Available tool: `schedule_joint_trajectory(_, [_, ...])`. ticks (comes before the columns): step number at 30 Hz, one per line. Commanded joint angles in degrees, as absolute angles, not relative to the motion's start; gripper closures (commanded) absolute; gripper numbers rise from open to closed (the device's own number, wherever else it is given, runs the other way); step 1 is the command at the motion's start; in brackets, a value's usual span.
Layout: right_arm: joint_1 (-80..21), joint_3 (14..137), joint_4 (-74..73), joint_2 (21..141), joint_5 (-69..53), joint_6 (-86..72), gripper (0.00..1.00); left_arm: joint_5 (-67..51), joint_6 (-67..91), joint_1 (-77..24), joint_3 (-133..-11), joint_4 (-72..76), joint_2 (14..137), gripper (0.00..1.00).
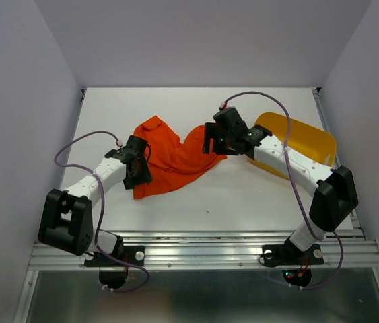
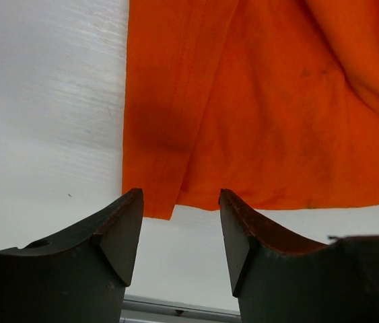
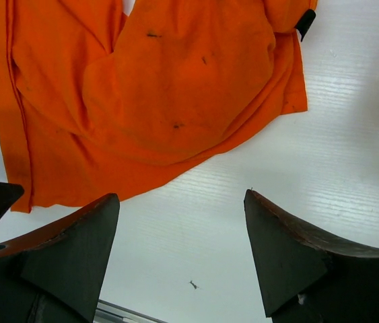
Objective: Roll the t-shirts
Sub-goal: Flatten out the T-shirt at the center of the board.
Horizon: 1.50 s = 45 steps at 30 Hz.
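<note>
Only bare table shows between the fingers of my open right gripper, so it will move down toward the table onto the shirt's near edge [image 1: 207,167] [image 3: 242,137] beside the tub-side corner.
The orange-red t-shirt [image 1: 176,158] lies crumpled and partly spread on the white table [image 1: 243,195], left of centre. My left gripper [image 1: 138,173] hangs over the shirt's left near edge. In the left wrist view the left gripper [image 2: 179,196] is open and empty, with the shirt's hem [image 2: 277,101] just beyond the fingertips. My right gripper [image 1: 211,142] hovers over the shirt's right end. In the right wrist view the right gripper [image 3: 181,196] is wide open and empty over bare table, beside the shirt's edge [image 3: 162,87].
A yellow plastic tub [image 1: 303,141] stands at the right, behind the right arm. A metal rail [image 1: 202,252] runs along the table's near edge. Grey walls close in the back and sides. A small dark speck [image 3: 194,284] lies on the table.
</note>
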<state>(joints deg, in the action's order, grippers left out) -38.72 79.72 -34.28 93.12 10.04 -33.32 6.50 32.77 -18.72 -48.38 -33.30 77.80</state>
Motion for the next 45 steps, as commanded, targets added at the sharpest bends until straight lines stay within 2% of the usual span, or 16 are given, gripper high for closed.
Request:
schedule_joint_trajectory(1, [-39.11, 78.4, -31.73, 90.97, 10.11, -34.45, 0.2, 10.37, 33.4, -19.34, -48.78, -31.73, 79.45, 0.41])
schedule_joint_trajectory(6, [-39.11, 78.84, -31.64, 91.32, 10.28, -34.28, 0.19, 12.65, 34.28, -19.25, -48.69, -31.56, 82.26, 0.49])
schedule_joint_trajectory(15, [-39.11, 79.37, -31.73, 91.58, 10.72, -34.1, 0.19, 12.74, 33.4, -19.34, -48.78, -29.53, 87.8, 0.5])
schedule_joint_trajectory(16, [-39.11, 79.37, -31.64, 91.58, 10.64, -34.01, 0.19, 12.83, 33.31, -19.34, -48.87, -29.44, 88.24, 0.52])
schedule_joint_trajectory(18, [-39.11, 79.37, -31.64, 91.58, 10.72, -34.01, 0.19, 12.75, 33.14, -19.25, -49.13, -29.27, 89.38, 0.63])
schedule_joint_trajectory(19, [-39.11, 79.28, -31.64, 91.58, 10.72, -34.01, 0.19, 12.74, 32.87, -19.25, -49.3, -29.09, 89.73, 0.78])
schedule_joint_trajectory(22, [-39.11, 78.67, -31.64, 91.58, 10.9, -34.01, 0.19, 13.62, 32.17, -19.07, -50.97, -29.7, 90.7, 1.0])
schedule_joint_trajectory(32, [-39.11, 72.6, -30.24, 93.42, 9.84, -34.45, 0.19, 11.87, 26.82, -15.21, -61.96, -35.86, 82.98, 1.0])
schedule_joint_trajectory(39, [-39.64, 73.91, -29.79, 100.7, 10.02, -33.57, 0.24, 6.25, 23.03, -7.13, -63.81, -35.51, 81.12, 1.0])
schedule_joint_trajectory(45, [-39.64, 76.29, -29.27, 105.81, 11.69, -33.05, 0.31, 4.23, 22.59, -5.27, -65.74, -35.6, 80.42, 1.0])
